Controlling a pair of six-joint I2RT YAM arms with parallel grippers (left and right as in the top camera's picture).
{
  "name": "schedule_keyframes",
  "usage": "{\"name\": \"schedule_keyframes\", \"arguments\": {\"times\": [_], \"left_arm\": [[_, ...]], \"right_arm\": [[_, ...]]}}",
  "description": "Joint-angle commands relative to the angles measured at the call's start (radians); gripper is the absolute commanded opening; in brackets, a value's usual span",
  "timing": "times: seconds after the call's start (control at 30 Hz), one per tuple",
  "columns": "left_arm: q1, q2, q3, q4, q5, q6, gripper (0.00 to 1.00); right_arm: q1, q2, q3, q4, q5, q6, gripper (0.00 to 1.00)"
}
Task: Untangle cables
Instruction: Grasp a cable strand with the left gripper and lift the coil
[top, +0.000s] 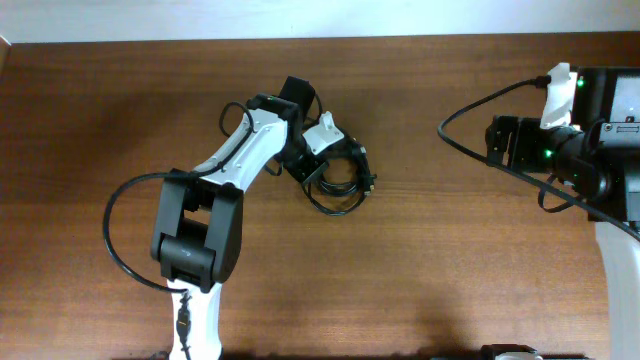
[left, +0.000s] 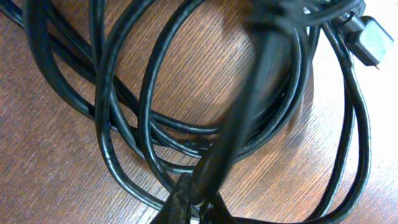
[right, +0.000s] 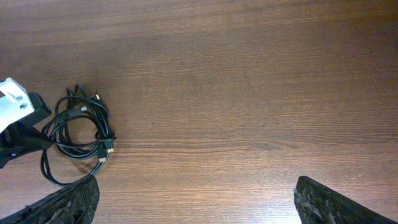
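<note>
I will lift the piece of cable with my left gripper next and carry it to its right in the overhead view. The rest of the bundle will come up with it, as the loops cross and tangle with each other. Then I will lower it and let it go together with the bundle.
The cables (top: 340, 187) lie as one small bundle of thin black loops on the wooden table, just right of my left arm. My left gripper (top: 312, 163) is down at the bundle's left edge. In the left wrist view the jaws (left: 198, 198) are shut on one black strand (left: 261, 81) that runs up and away, blurred, over the other loops; a plug end (left: 368, 40) lies at the top right. My right gripper (right: 196, 199) is open and empty over bare wood, far to the right of the bundle (right: 104, 138).
The right arm (top: 560, 140) with its thick black wire (top: 470, 110) sits at the table's right edge. The left arm's base and looping wire (top: 115, 240) take up the lower left. The table's far edge (top: 320, 38) runs along the top.
</note>
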Motion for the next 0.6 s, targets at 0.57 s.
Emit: {"name": "schedule_keyframes", "arguments": {"times": [0.57], "left_arm": [[0.003, 0.008, 0.902, -0.544, 0.011, -0.270, 0.00]], "right_arm": [[0.005, 0.002, -0.006, 0.000, 0.007, -0.007, 0.98]]}}
